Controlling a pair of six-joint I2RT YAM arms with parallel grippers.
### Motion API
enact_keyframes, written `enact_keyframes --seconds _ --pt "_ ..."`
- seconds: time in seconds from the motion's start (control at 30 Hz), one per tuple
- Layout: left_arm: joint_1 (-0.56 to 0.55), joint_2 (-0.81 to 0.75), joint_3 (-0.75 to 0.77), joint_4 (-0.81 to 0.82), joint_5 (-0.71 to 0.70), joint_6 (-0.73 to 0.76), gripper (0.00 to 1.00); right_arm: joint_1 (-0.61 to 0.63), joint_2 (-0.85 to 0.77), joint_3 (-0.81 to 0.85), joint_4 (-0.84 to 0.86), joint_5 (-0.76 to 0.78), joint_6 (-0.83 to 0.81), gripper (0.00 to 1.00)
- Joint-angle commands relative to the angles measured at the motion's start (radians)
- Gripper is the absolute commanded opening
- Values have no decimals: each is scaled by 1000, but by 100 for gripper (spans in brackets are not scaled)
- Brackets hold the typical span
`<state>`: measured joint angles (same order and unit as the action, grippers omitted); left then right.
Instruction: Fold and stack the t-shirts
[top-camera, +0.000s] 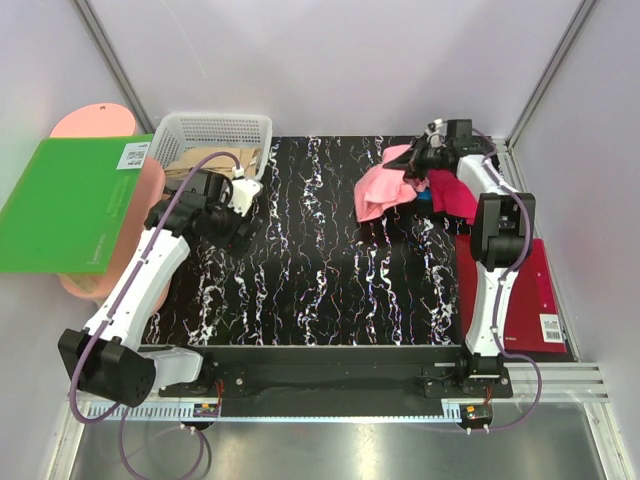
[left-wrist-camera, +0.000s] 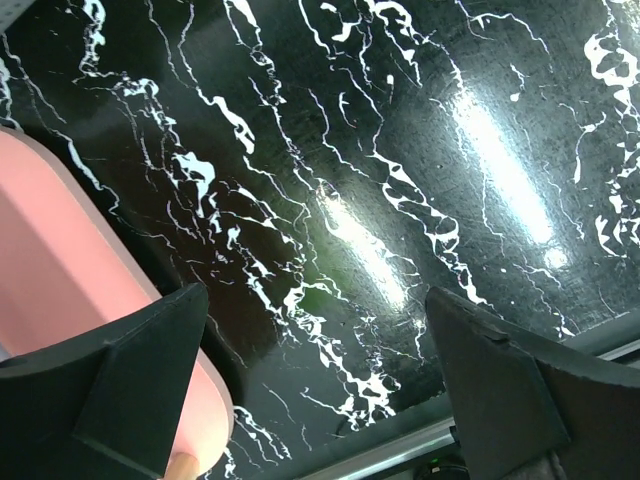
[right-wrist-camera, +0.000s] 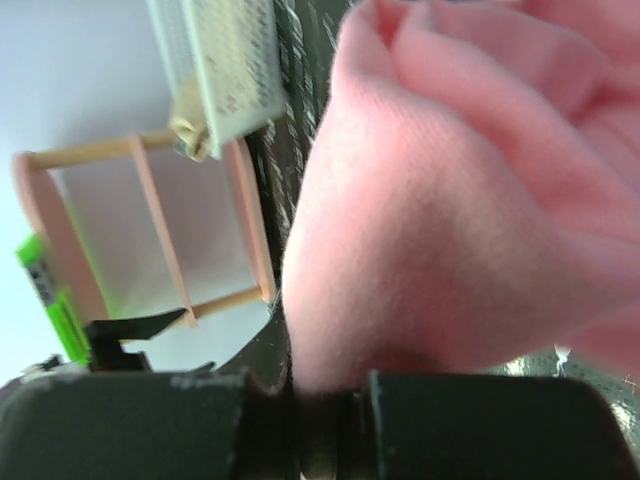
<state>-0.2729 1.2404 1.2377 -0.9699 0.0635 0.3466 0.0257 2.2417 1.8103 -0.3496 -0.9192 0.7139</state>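
Observation:
My right gripper will swing to the right in the top view next and let go of the salmon-pink t-shirt (top-camera: 378, 192) over the magenta t-shirt (top-camera: 455, 195), because the other shirts are there.
A light salmon-pink t-shirt (top-camera: 378, 192) hangs bunched at the back right of the black marbled table (top-camera: 320, 280), with my right gripper (top-camera: 418, 165) shut on a fold of it. In the right wrist view this pink cloth (right-wrist-camera: 470, 200) fills most of the frame, and the right gripper (right-wrist-camera: 330, 420) pinches it at the bottom. A magenta t-shirt (top-camera: 455, 195) lies crumpled just right of the pink one, with a sliver of blue t-shirt (top-camera: 425, 196) between them. My left gripper (top-camera: 240, 225) hovers over the table's left side, open and empty (left-wrist-camera: 320, 380).
A white mesh basket (top-camera: 215, 138) stands at the back left. A green board (top-camera: 70, 200) lies on a pink shelf unit (top-camera: 95, 125) left of the table; the shelf's edge (left-wrist-camera: 60, 290) shows beside my left fingers. A dark-red board (top-camera: 520, 300) lies at the right edge.

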Motion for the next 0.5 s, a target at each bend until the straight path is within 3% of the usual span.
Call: enact_keyframes --seconds 0.0,0.3,0.47 --pt "11 -28 -18 57 45 -12 96 -58 -70 141 -9 -87 64 0" --pt "37 -53 -153 112 64 -14 95 -182 27 478 -63 -132 160 0" --pt "58 -53 -173 119 71 -9 95 -295 42 546 -65 -138 211 0"
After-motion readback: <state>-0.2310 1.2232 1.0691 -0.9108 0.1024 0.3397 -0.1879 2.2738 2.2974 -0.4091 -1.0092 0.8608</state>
